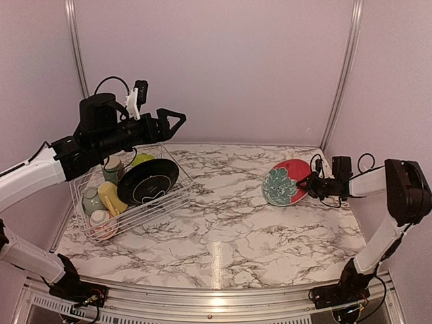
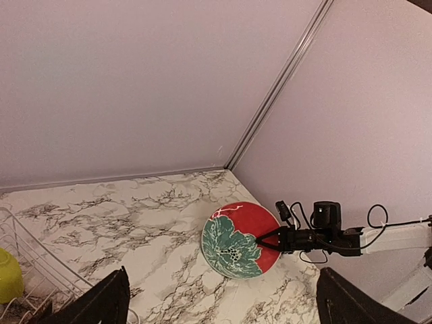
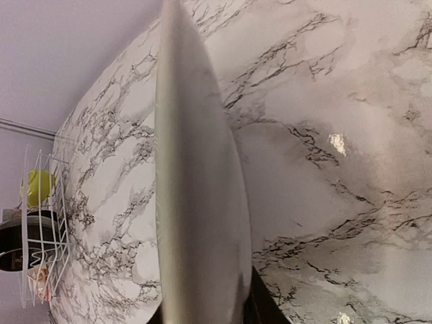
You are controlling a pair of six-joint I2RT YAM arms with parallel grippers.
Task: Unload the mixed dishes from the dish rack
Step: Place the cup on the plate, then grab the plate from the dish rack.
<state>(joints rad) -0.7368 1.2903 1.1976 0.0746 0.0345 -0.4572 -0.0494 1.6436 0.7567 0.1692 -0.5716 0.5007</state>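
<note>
The plate's rim stands clear of the rack's wires below my left gripper. Next, my left gripper will tip its fingers down and lower them on both sides of the dark plate's upper rim [image 1: 144, 164].
The red patterned plate [image 1: 280, 183] with a teal flower stands tilted at the right of the marble table, its lower edge at or close to the surface. My right gripper [image 1: 302, 183] is shut on its right rim, a finger on each face. In the right wrist view the plate [image 3: 196, 202] shows edge-on between the fingers. The white wire dish rack [image 1: 81, 209] sits at the left and holds a dark plate [image 1: 148, 181], a lime-green bowl [image 1: 142, 159], a yellow mug [image 1: 111, 196] and other cups. My left gripper [image 1: 177, 121] hangs open and holds nothing, above the rack's far right corner.
Walls close the table at the back and on both sides, with metal posts [image 1: 341, 74] in the far corners. Bare marble [image 1: 223, 202] lies between the rack and the red plate. A metal rail [image 1: 216, 300] runs along the near edge.
</note>
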